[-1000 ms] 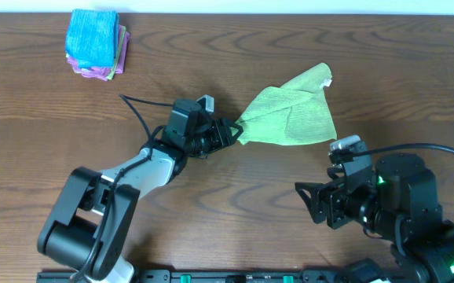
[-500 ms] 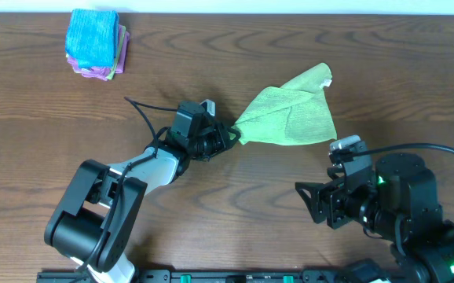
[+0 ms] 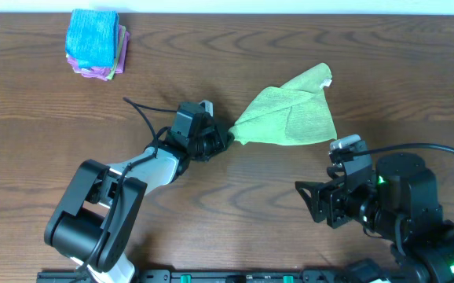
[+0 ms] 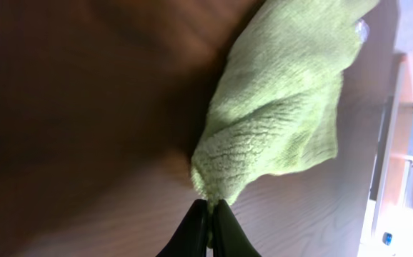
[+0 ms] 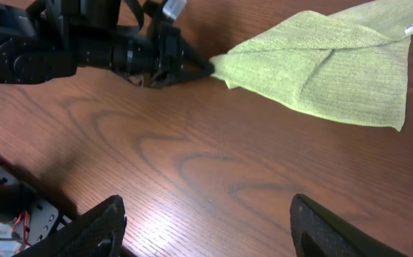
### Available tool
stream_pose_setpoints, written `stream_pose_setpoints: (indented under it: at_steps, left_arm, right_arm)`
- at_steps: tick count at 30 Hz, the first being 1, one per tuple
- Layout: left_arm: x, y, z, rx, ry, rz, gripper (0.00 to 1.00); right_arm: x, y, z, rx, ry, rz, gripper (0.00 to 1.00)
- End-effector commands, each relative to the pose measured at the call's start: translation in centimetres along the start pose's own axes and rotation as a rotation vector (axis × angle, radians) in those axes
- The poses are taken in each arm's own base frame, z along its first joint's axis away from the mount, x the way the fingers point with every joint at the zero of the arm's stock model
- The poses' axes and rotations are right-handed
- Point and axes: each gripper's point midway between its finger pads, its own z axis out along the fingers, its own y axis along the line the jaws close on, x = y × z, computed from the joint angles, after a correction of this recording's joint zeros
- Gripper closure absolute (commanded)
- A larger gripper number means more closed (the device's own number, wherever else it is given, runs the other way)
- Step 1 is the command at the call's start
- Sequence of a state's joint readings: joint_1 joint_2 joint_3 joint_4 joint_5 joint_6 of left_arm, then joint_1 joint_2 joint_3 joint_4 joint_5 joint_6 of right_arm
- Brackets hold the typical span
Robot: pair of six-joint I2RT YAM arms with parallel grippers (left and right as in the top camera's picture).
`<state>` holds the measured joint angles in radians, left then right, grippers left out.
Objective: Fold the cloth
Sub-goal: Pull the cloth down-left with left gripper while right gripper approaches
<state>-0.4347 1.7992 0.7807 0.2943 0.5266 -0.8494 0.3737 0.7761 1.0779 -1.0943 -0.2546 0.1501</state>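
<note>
My left gripper holds the pinched corner, and the bare near tabletop lies back from the gripper as clear wood. I should pull the corner back next and let go of it over that spot.
A light green cloth [image 3: 291, 115] lies crumpled on the wooden table, its top corner with a white tag pointing up and right. My left gripper [image 3: 229, 137] is shut on the cloth's left corner; in the left wrist view the black fingertips [image 4: 221, 218] pinch the green fabric [image 4: 278, 107] together. The right wrist view shows the same cloth [image 5: 335, 71] with the left arm's fingers at its near-left tip. My right gripper [image 3: 312, 200] hovers open above bare table below the cloth, its fingers [image 5: 96, 225] spread wide with nothing between them.
A stack of folded cloths [image 3: 95, 43], blue on top with pink and green beneath, sits at the table's back left. The left arm's black cable [image 3: 144, 118] trails across the table beside it. The table's far edge runs along the top.
The left gripper has closed on the cloth's left corner after lowering slightly toward it. The right arm has not moved.
</note>
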Motion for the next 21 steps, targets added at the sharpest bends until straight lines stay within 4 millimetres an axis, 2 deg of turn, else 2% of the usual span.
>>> stream_pose_setpoints:
  at_steps: [1, 3, 5, 10, 17, 21]
  left_arm:
    - [1.8, 1.3, -0.1, -0.034, 0.098, -0.049, 0.94]
    - [4.1, 2.7, -0.5, -0.090, 0.197, -0.103, 0.94]
    - [6.3, 3.3, -1.1, -0.111, 0.293, -0.142, 0.94]
    - [9.9, 3.2, -2.8, -0.112, 0.470, -0.243, 0.94]
    - [12.2, 3.3, -5.7, -0.165, 0.557, -0.255, 0.94]
    - [12.1, 3.2, -7.5, -0.209, 0.520, -0.193, 0.94]
  right_arm:
    - [-0.1, 0.2, -0.1, -0.005, -0.007, 0.009, 0.26]
    - [-0.2, -0.4, -0.1, 0.025, -0.013, 0.009, 0.26]
    - [-0.3, -1.2, -0.1, 0.071, -0.020, 0.009, 0.27]
    - [-0.6, -3.2, 0.0, 0.186, -0.025, 0.012, 0.29]
    - [-0.4, -3.7, 1.0, 0.207, 0.019, 0.018, 0.30]
    - [-0.3, -3.9, 1.7, 0.213, 0.046, 0.022, 0.33]
